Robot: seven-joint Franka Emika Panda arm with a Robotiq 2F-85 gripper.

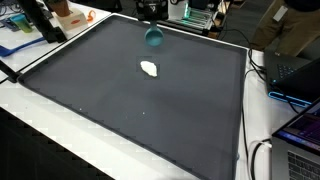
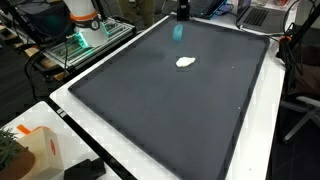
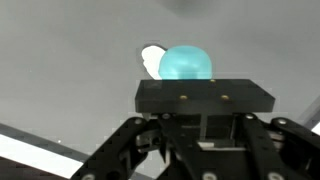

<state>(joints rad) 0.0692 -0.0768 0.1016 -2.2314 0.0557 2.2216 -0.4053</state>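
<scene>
My gripper turns and pulls back toward the mat's edge by the green-lit equipment [image 1: 185, 31] [image 3: 70, 150] next to release the teal rounded object, which already hangs clear of the mat.
My gripper [image 1: 150, 14] [image 2: 181, 14] hangs above the far side of a dark grey mat [image 1: 150, 115] [image 2: 170, 115], shut on a teal rounded object [image 1: 154, 37] [image 2: 178, 32] that is held off the mat. In the wrist view the teal object [image 3: 186, 63] bulges out past the gripper [image 3: 203, 95], whose black block hides the fingertips. A small white lump [image 1: 149, 69] [image 2: 186, 62] lies on the mat a short way nearer the middle. The wrist view shows the white lump [image 3: 151, 57] just behind the teal object's left side.
The mat covers most of a white table [image 1: 60, 130]. Laptops [image 1: 300, 130] and cables [image 1: 262, 150] crowd one side in an exterior view. A white and orange box [image 2: 35, 150] sits at a near corner, and equipment with green lights [image 2: 85, 40] stands beyond the table's edge.
</scene>
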